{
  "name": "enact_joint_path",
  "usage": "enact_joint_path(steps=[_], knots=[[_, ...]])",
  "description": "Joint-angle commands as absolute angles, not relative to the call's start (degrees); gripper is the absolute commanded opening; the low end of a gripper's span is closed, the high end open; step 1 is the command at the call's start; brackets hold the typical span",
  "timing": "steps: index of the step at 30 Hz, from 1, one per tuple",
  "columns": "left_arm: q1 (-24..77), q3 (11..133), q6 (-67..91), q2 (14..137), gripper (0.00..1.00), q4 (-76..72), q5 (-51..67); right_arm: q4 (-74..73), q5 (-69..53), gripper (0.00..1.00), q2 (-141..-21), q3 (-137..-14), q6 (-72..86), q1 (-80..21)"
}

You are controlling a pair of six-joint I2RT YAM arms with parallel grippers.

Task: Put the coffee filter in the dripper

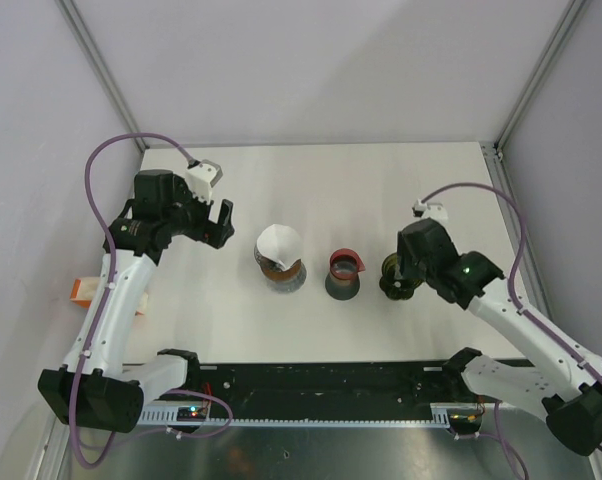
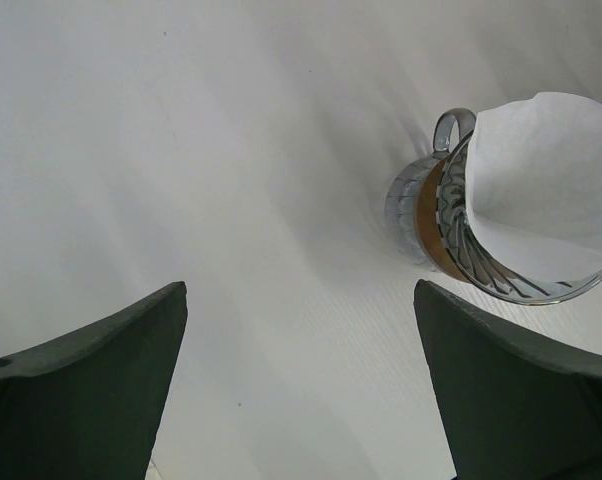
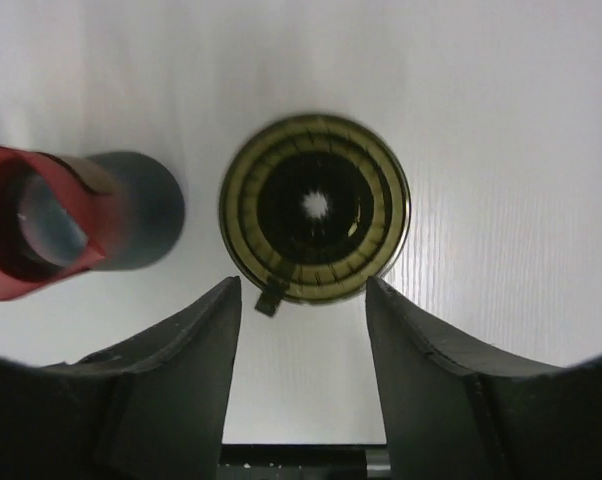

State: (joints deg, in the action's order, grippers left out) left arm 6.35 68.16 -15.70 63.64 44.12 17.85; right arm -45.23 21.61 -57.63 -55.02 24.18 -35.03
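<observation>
My right gripper lowers its open fingers astride the olive funnel's handle tab (image 3: 270, 300) next and closes, as the tab lies below it and juts toward their gap.
The white paper coffee filter (image 1: 278, 243) (image 2: 546, 185) stands in the dripper (image 1: 282, 274) (image 2: 443, 222), a clear glass ribbed cone with a brown band and a loop handle, at the table's middle left. My left gripper (image 1: 219, 222) (image 2: 301, 290) hangs open to the left of it, apart from it, with only bare table between its fingers. My right gripper (image 1: 401, 276) (image 3: 303, 285) is open just in front of a round olive-green ribbed funnel (image 3: 315, 208) (image 1: 389, 268), with nothing between its fingers.
A red-rimmed dark cup (image 1: 345, 270) (image 3: 31, 225) stands between the dripper and the olive funnel. A small orange item (image 1: 81, 290) lies off the table's left edge. Enclosure walls close in the back and both sides.
</observation>
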Motion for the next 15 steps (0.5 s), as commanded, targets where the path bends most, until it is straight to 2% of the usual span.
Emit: enact_joint_path(steps=[1,7,15], knots=[[5.89,68.5,-16.92,62.1,1.0,42.82,19.54,-42.82,25.39,0.6,-56.17,-48.9,37.66,-38.93],[5.94,68.04,-17.11,61.61,1.0,42.85,19.64,-39.2,30.9,0.62,-59.53,-43.36,41.73,-44.77],[5.87,67.81,-17.26,61.29,1.0,42.84,19.68,-30.04,29.61,0.55,-63.5,-36.92,43.16,-45.17]])
